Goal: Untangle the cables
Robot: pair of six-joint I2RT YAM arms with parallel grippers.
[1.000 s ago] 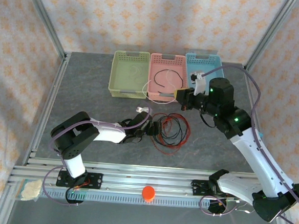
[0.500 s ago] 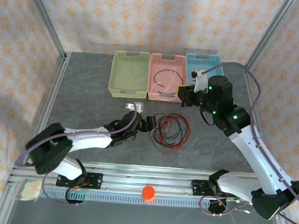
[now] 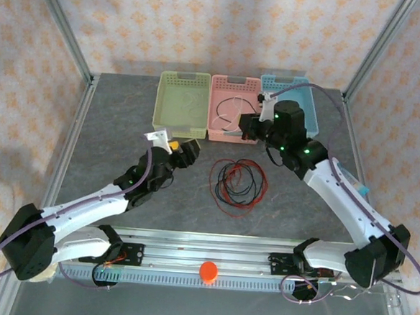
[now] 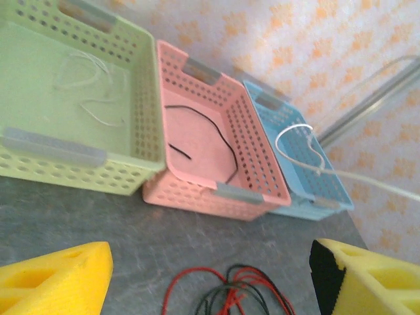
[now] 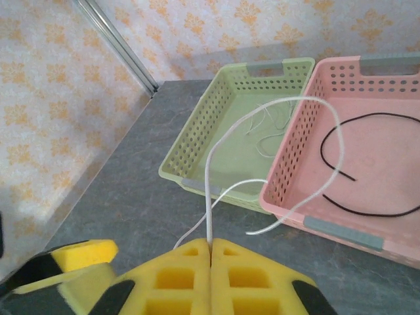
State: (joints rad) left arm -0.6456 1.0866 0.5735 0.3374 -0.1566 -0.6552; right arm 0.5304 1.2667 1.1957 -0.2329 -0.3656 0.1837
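I should next carry the white cable [image 5: 209, 190] outward with my right gripper and across past the pink basket, over the green basket. I should release it there, where thin white cable already lies.
A tangle of red and black cables [image 3: 238, 182] lies coiled on the grey table, and its top shows in the left wrist view [image 4: 233, 295]. My right gripper [image 5: 210, 244] is shut on a white cable [image 5: 209, 190] that loops up over the pink basket's [image 5: 341, 235] near rim. It hovers by that basket's front [image 3: 247, 125]. My left gripper [image 3: 182, 150] stands open and empty to the left of the coil, with yellow fingers [image 4: 56, 279] spread wide. A black cable [image 4: 216, 128] lies in the pink basket. Thin white cable [image 4: 92, 85] lies in the green basket [image 3: 163, 125].
A blue basket [image 3: 312, 114] sits right of the pink one, partly behind the right arm. An orange knob [image 3: 208, 271] sits on the front rail, with a pale bundle [image 3: 42, 268] at the near left. Metal frame posts border the table.
My left gripper has pulled away from the coil, going left and back toward the green basket. My right gripper has shifted left toward the pink basket, still holding the white cable.
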